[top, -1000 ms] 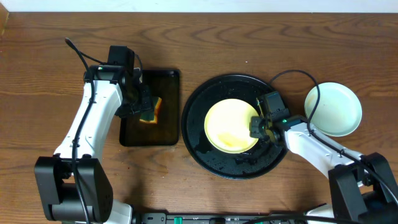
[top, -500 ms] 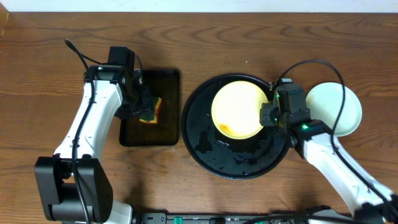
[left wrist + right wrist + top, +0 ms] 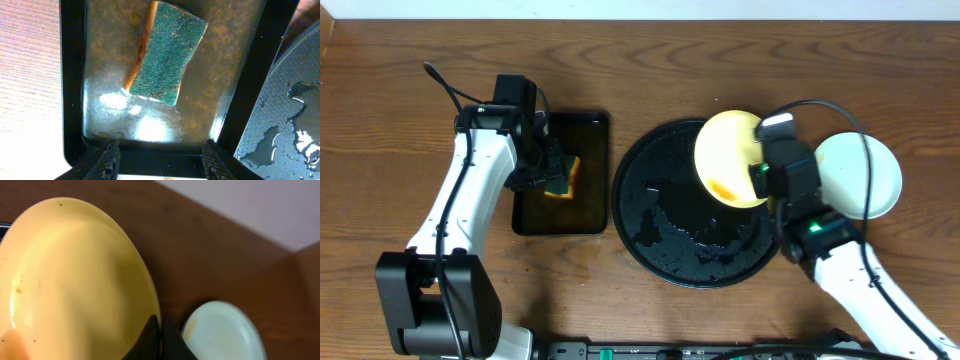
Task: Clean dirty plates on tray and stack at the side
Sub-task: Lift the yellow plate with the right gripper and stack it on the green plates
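The right gripper carries the yellow plate toward the right in the overhead view and down onto the mint-white plate (image 3: 859,175) (image 3: 224,335) next, which lies beside the round tray.
My right gripper (image 3: 762,172) is shut on the rim of the pale yellow plate (image 3: 728,160) and holds it tilted above the far right of the round black tray (image 3: 655,225). In the right wrist view the yellow plate (image 3: 70,280) fills the left, pinched at its edge by my fingers (image 3: 160,335). A mint-white plate (image 3: 865,175) lies on the table right of the tray and shows in the right wrist view (image 3: 222,332). My left gripper (image 3: 159,157) is open over the near edge of the rectangular tray.
A small rectangular black tray (image 3: 525,215) left of the round tray holds a green and yellow sponge (image 3: 563,178), which also shows in the left wrist view (image 3: 167,52). The round tray is wet with water patches. A cable loops above the right arm.
My right gripper has lifted the yellow plate off the round tray and carried it up and to the right, tilting it. The left arm has not moved.
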